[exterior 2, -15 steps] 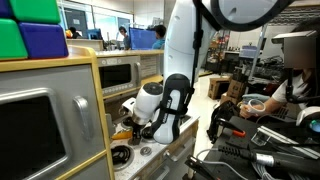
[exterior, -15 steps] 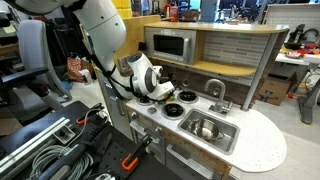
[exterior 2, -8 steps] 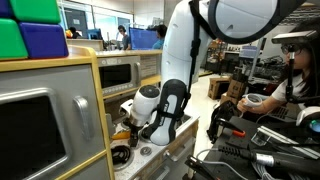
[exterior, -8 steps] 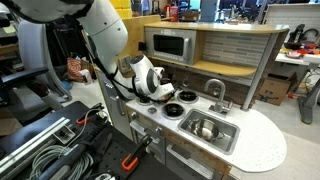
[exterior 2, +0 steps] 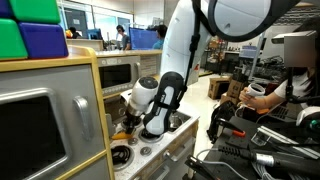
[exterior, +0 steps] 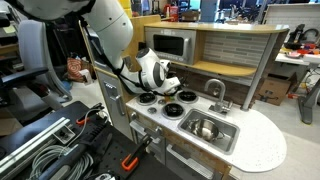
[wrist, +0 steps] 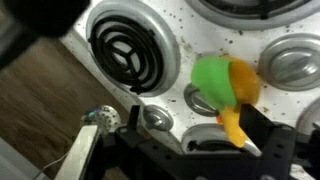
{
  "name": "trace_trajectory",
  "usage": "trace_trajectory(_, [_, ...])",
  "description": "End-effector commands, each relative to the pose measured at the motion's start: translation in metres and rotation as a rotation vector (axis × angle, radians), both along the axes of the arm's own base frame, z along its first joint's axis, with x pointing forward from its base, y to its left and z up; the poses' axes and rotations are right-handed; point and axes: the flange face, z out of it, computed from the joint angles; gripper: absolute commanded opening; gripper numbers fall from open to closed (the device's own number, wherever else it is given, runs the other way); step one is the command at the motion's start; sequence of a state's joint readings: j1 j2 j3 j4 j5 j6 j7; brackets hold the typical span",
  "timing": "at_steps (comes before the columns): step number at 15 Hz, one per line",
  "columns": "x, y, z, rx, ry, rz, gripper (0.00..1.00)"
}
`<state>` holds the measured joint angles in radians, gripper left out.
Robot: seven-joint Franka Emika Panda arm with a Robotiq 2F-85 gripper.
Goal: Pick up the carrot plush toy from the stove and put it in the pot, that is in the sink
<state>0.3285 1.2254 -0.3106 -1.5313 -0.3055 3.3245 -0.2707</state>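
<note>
Next, my gripper shifts toward the right in the wrist view, turning, then lowers over the carrot's orange body (wrist: 241, 88), since the toy lies nearer one fingertip.
In the wrist view the carrot plush toy (wrist: 238, 88), orange-yellow with a green leafy top, lies on the white stove (wrist: 172, 40) beside a black coil burner (wrist: 125, 55). My gripper (wrist: 195, 125) is open just above the stove, and the carrot's orange tip reaches in beside the right-hand finger (wrist: 268, 135). In an exterior view the gripper (exterior: 168, 85) hangs over the burners and hides only part of the carrot. The steel pot (exterior: 204, 128) stands in the grey sink (exterior: 222, 143), off to one side of the stove (exterior: 160, 104).
A grey faucet (exterior: 214, 92) rises behind the sink. The toy microwave (exterior: 170, 45) and a wooden shelf stand close behind the stove. Silver knobs (wrist: 155, 118) line the stove's front edge. Cables and tools lie on a black workbench.
The wrist has lifted slightly and shifted toward the back of the stove. The jaws have stayed open.
</note>
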Motion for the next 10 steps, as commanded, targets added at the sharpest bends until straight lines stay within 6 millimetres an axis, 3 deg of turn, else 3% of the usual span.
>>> trace_trajectory(1, [0.014,-0.008,0.017,0.028,-0.035,-0.030,1.00])
trace_trajectory(10, [0.010,0.012,0.011,0.207,0.033,-0.071,1.00])
